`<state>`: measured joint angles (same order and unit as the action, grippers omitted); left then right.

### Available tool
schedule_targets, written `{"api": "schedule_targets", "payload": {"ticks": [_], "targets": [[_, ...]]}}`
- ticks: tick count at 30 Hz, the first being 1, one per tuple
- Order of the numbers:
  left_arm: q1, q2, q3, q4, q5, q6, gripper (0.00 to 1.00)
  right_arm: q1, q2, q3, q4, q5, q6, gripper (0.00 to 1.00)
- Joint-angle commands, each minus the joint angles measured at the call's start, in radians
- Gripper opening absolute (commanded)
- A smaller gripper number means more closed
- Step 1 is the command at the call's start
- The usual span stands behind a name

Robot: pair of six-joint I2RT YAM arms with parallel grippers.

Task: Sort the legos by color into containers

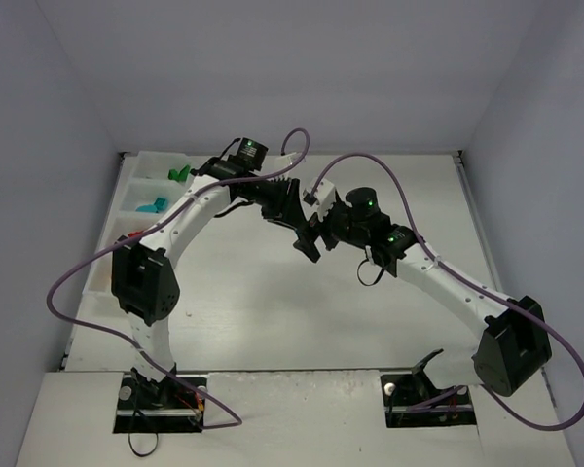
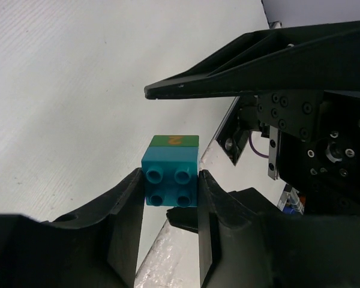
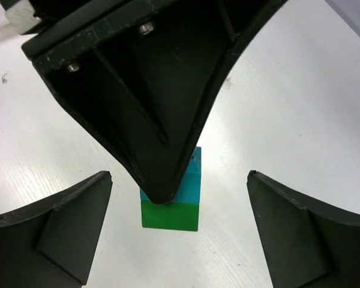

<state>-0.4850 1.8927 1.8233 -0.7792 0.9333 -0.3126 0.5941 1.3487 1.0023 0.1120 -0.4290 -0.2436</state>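
Observation:
My left gripper goes left in the top view over the teal bricks' section next and releases its teal-blue brick, since that brick matches the teal bricks in color.
My left gripper (image 2: pixel 170 176) is shut on a teal-blue brick (image 2: pixel 171 180) with a green brick (image 2: pixel 174 141) stuck to its far side, and holds the clump above the white table. In the right wrist view the same teal brick (image 3: pixel 190 183) and green brick (image 3: pixel 170 216) show under the left gripper's finger. My right gripper (image 3: pixel 179 176) is open, its fingers well apart on either side of the clump and not touching it. In the top view both grippers, left (image 1: pixel 305 245) and right (image 1: pixel 323 226), meet at mid-table and hide the clump. The compartment tray (image 1: pixel 127 199) lies at the far left.
In the tray, green bricks (image 1: pixel 178 175) lie in the far compartment and teal bricks (image 1: pixel 153 205) in the one nearer to me. Purple cables loop over both arms. Grey walls close in the table at the back and sides.

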Motion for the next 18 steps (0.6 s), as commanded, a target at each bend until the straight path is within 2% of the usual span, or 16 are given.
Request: {"api": "schedule_targets", "payload": {"ticks": [1,6,11,16,18], "targets": [[0.016,-0.041,0.060,-0.011,-0.013,0.047,0.00,-0.005,-0.031,0.025,0.055,0.015,0.010,0.94],[0.039,-0.047,0.065,-0.025,-0.027,0.059,0.00,-0.007,-0.039,0.018,0.041,0.015,0.001,0.93],[0.042,-0.047,0.082,-0.023,-0.021,0.056,0.00,-0.007,-0.020,0.022,0.034,-0.008,-0.008,0.74],[0.042,-0.043,0.091,-0.026,0.002,0.047,0.00,-0.007,0.000,0.032,0.040,-0.010,-0.011,0.63],[0.040,-0.043,0.087,-0.025,0.002,0.046,0.00,-0.005,0.001,0.036,0.044,-0.004,-0.013,0.62]]}}
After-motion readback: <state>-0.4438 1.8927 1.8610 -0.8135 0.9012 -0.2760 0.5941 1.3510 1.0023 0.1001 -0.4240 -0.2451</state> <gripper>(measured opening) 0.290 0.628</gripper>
